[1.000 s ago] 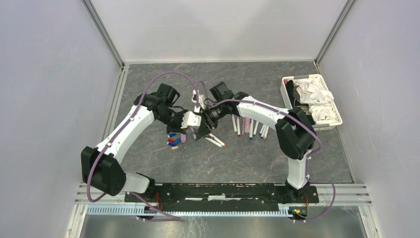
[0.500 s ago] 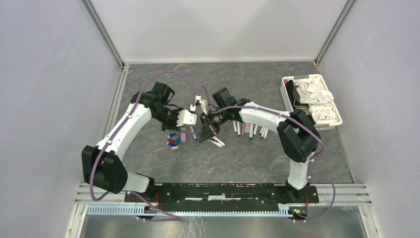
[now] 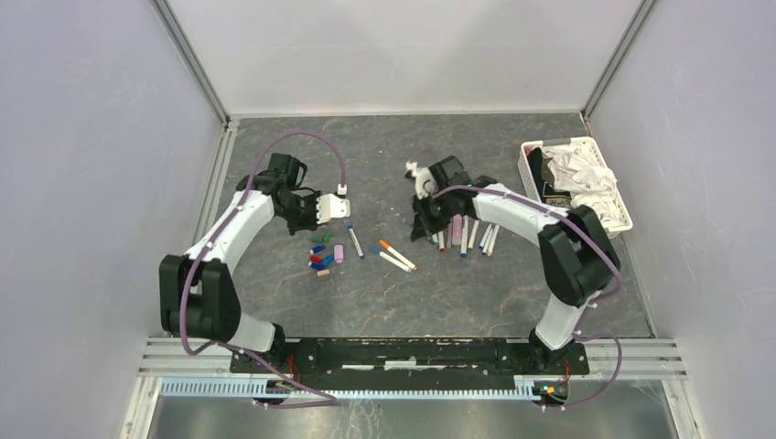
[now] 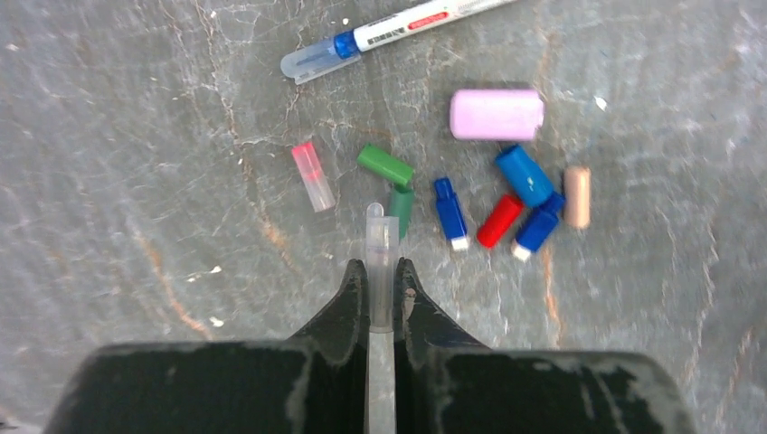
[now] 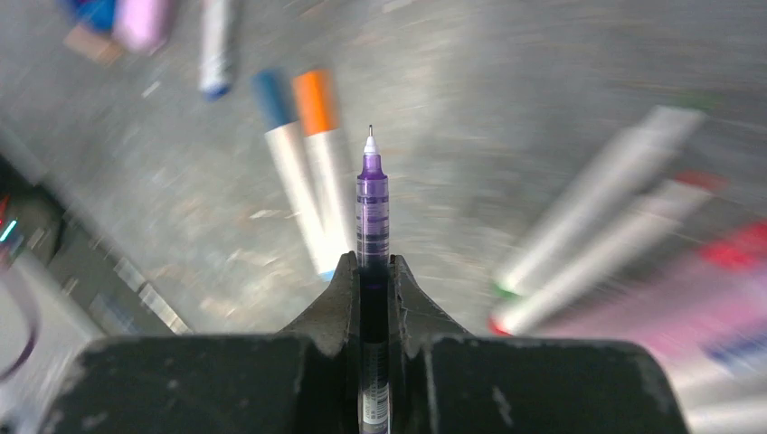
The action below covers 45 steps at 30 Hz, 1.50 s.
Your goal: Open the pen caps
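Next I will swing my right gripper over the row of pens, turn in line with it and lower, since its purple pen is already free of its cap.
My left gripper (image 4: 381,271) is shut on a clear, purple-tinted pen cap (image 4: 381,249) and holds it above the loose pen caps on the table: pink (image 4: 497,114), green (image 4: 384,165), red (image 4: 499,220), blue (image 4: 525,174), tan (image 4: 576,196) and clear red (image 4: 313,176). In the top view the left gripper (image 3: 320,218) is just above this pile (image 3: 322,257). My right gripper (image 5: 372,267) is shut on an uncapped purple pen (image 5: 371,194) with its bare tip pointing away. In the top view the right gripper (image 3: 424,223) is at the left end of a row of pens (image 3: 464,234).
A blue-tipped pen (image 4: 398,32) lies beyond the caps. Two pens, blue and orange tipped (image 3: 393,254), lie between the arms. A white basket of white cloth (image 3: 619,212) stands at the right. The right wrist view is blurred by motion.
The two grippers were together at the middle. They have pulled apart: the left has gone left with the cap, the right has gone right with the bare purple pen.
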### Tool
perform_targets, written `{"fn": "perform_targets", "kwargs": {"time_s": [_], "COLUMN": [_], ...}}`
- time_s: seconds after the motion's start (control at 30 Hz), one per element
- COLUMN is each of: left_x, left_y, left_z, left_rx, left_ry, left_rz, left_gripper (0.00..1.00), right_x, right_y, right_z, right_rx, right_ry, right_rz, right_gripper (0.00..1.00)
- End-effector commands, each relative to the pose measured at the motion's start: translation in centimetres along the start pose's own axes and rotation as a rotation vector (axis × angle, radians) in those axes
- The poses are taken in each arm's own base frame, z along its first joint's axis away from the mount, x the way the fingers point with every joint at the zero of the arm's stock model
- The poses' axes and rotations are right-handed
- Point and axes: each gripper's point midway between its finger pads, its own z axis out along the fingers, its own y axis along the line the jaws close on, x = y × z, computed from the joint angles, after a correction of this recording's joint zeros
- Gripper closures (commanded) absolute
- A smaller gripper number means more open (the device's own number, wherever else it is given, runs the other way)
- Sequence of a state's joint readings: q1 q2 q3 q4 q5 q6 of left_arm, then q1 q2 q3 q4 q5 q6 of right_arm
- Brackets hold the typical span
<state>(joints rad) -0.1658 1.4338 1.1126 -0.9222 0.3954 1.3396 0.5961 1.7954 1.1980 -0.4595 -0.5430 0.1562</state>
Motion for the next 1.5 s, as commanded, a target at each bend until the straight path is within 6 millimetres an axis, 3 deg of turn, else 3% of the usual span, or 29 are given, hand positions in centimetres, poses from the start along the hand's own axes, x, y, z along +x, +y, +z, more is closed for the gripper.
{"fn": "perform_targets", "kwargs": {"time_s": [0.0,0.1,0.23,0.5,0.67,0.87,1.03,1.17,1.47], "left_x": [0.9,2.6,3.5,2.0,0.4,-1.1,-2.3,-3.1,-3.1], "left_y": [2.1,2.4,2.1,2.2,2.1,2.7,3.3,3.3,2.9], "left_z": [3.2,5.1,6.4,6.0,5.1,3.7,2.3,1.3,0.7], "left_rx": [-0.09,-0.113,-0.102,-0.096,-0.068,-0.064,-0.062,-0.065,-0.043], "left_ry": [-0.018,0.024,0.047,-0.022,-0.079,-0.117,-0.141,-0.161,-0.134], "left_rz": [-0.145,-0.2,-0.254,-0.275,-0.282,-0.321,-0.371,-0.378,-0.437], "left_gripper": [0.98,0.95,0.85,0.67,0.66,0.65,0.59,0.45,0.41], "right_x": [-4.3,-4.7,-4.5,-4.6,-4.2,-3.7,-3.6,-3.4,-3.6], "right_y": [-7.4,-9.4,-11.3,-13.5,-14.0,-14.0,-13.8,-13.8,-13.1], "right_z": [-6.6,-8.0,-7.7,-6.4,-5.7,-4.6,-4.1,-4.0,-4.5], "right_rx": [0.498,0.636,0.723,0.811,0.814,0.79,0.777,0.768,0.752], "right_ry": [-0.247,-0.287,-0.288,-0.247,-0.251,-0.237,-0.23,-0.225,-0.248], "right_rz": [0.111,0.144,0.181,0.203,0.215,0.222,0.218,0.222,0.218], "right_gripper": [1.0,1.0,1.0,1.0,0.99,0.88,0.8,0.77,0.75]}}
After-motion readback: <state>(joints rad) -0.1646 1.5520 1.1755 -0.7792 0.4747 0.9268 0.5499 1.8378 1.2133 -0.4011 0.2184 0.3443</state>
